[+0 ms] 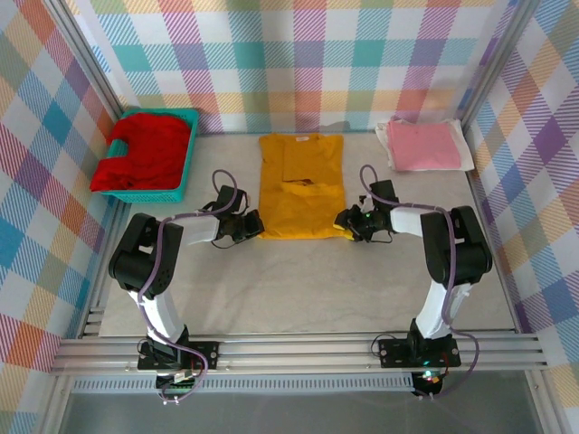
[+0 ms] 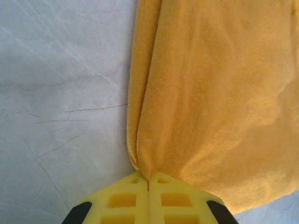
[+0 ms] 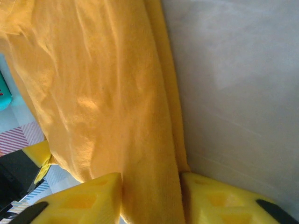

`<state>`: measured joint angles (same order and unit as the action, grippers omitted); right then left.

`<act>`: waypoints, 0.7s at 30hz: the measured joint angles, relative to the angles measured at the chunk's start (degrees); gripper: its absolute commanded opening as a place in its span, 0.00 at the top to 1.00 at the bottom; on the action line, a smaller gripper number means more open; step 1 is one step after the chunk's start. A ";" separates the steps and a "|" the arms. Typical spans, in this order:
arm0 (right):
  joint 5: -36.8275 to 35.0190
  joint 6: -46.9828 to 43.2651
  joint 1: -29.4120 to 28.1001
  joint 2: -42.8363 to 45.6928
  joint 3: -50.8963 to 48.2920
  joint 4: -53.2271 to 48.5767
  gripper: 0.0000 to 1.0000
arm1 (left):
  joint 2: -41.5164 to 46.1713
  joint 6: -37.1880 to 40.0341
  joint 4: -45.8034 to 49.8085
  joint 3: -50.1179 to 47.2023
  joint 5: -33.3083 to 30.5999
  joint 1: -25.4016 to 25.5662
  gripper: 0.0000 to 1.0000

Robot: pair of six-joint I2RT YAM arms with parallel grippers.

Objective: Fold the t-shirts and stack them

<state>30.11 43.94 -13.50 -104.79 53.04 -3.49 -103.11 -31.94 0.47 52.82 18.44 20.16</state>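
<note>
The t-shirt lies long. The left gripper lifts its pinched corner next, carries it outward over the t-shirt and releases it above the collar end [image 1: 274,143].
The mustard-yellow t-shirt [image 1: 300,185] lies mid-table, folded into a long strip with its collar at the far end. My left gripper [image 1: 256,226] is shut on its near left corner; in the left wrist view the cloth [image 2: 215,93] is pinched thin between the closed yellow fingers of the gripper [image 2: 148,184]. My right gripper [image 1: 346,220] is at the near right corner. In the right wrist view a thick fold of the shirt [image 3: 107,93] fills the gap between that gripper's [image 3: 150,186] fingers, touching both. A pink t-shirt [image 1: 423,145] lies folded at the far right. A red t-shirt [image 1: 145,149] is bunched in the basket.
The teal basket [image 1: 185,158] stands at the far left against the checked wall. Checked walls close in the table on three sides. Bare grey tabletop [image 1: 308,289] lies between the yellow shirt and the arm bases.
</note>
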 measured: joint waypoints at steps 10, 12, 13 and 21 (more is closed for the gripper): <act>-1.70 1.40 -0.15 1.18 -0.87 0.02 1.00 | 2.12 -0.37 2.32 -0.63 -0.57 -0.22 1.00; -2.05 0.87 -0.24 4.11 -2.16 -1.31 1.00 | 4.39 -0.48 3.23 -1.81 -0.72 -0.42 1.00; -1.99 0.44 -0.33 6.19 -2.91 -2.23 1.00 | 5.95 -0.48 4.22 -2.43 -0.70 -0.42 1.00; -0.20 -3.76 -2.19 25.07 -11.69 -11.21 1.00 | 24.17 -1.18 11.87 -10.95 -0.74 3.21 1.00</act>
<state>29.91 40.18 -15.68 -79.72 41.34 -14.70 -78.94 -33.12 12.34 41.87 17.69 23.38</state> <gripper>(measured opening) 0.051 0.049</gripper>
